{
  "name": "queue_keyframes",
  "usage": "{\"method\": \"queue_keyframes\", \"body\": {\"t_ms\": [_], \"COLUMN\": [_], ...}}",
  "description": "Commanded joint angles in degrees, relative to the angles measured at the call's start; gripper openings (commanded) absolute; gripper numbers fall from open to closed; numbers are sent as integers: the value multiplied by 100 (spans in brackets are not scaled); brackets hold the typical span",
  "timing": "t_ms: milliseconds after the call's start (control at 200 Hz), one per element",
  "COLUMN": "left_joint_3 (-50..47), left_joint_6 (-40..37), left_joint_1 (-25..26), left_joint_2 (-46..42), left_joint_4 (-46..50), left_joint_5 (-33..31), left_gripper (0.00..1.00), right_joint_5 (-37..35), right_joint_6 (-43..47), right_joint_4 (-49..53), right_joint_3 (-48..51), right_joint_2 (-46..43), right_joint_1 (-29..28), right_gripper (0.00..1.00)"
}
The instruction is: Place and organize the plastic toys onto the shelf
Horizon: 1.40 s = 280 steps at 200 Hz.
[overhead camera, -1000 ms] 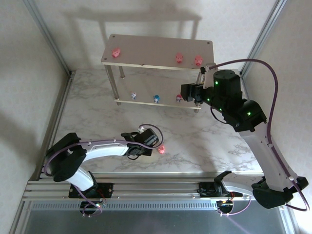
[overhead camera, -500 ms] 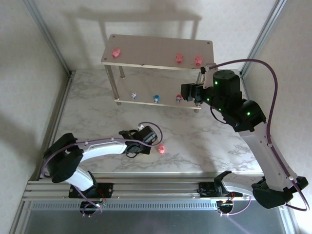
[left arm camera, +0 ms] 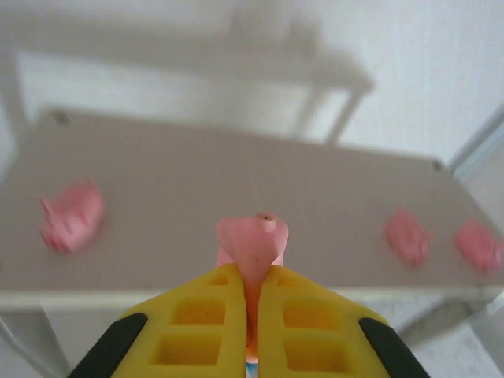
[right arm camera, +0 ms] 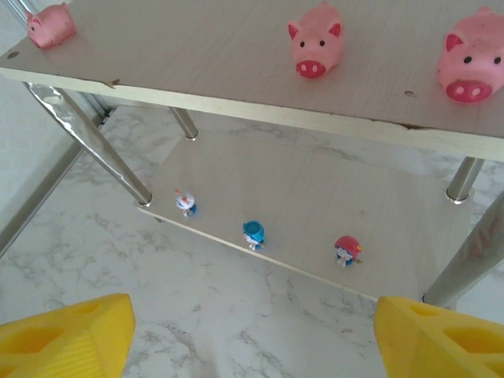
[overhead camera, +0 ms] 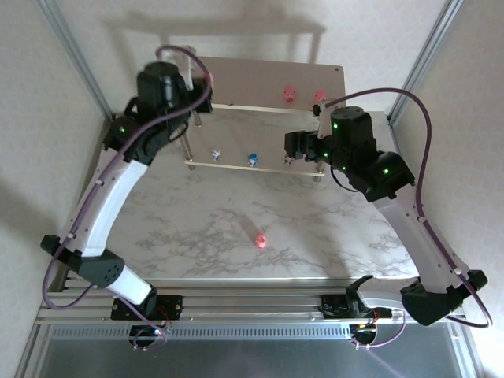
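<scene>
The robot should lower its left gripper beside the lone pig before it lets go of the pink pig it is holding.
My left gripper (left arm camera: 252, 272) is shut on a pink pig toy (left arm camera: 252, 239), which sticks out past the yellow fingertips over the shelf's top board (left arm camera: 197, 169). From above, that gripper (overhead camera: 203, 85) hangs over the top board's left end. Three more pink pigs stand on that board, one at the left (right arm camera: 51, 24) and two at the right (overhead camera: 289, 94) (overhead camera: 319, 96). Three small figurines, one white, one blue and one red, stand in a row on the lower board (right arm camera: 315, 197). Another pink pig (overhead camera: 260, 239) lies on the table. My right gripper (right arm camera: 252, 311) is open and holds nothing, near the lower board's right end (overhead camera: 290, 150).
The shelf's silver legs (right arm camera: 90, 142) stand at its corners. White walls and an aluminium frame post (overhead camera: 75, 55) close in the back and sides. The marble table (overhead camera: 197, 228) stretches between the shelf and the arm bases.
My left gripper shut low on the table beside a pink pig, then rose to the shelf's top left with a pig in its fingers. The right arm shifted slightly left.
</scene>
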<state>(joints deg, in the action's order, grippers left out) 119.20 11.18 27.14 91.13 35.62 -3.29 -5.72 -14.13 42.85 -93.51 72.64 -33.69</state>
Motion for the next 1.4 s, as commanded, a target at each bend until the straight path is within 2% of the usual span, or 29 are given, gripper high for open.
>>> {"method": "queue_keyframes", "body": {"t_ms": [0,125,466,1116,1397], "left_joint_3": [714,1230,1281,1230,999], "left_joint_6": [-529,-513,-375,-248,-254], "left_joint_1": [-256,-490,-705,-701,-701], "left_joint_2": [814,1275,1694,1724,1662], "left_joint_4": [735,754,627,818,780], "left_joint_5": [380,625,1079,1151,986], "left_gripper": [8,9,9,9,10], "right_joint_5": [114,133,241,426,441], "right_joint_6": [88,97,82,29,32], "right_joint_4": [-183,-187,-323,-437,-436], "right_joint_3": [-310,-402,-501,-459,-389], "right_joint_2": [44,170,426,540,501], "right_joint_1": [-48,-48,-41,-43,-41], "right_gripper": [80,80,80,80,80]}}
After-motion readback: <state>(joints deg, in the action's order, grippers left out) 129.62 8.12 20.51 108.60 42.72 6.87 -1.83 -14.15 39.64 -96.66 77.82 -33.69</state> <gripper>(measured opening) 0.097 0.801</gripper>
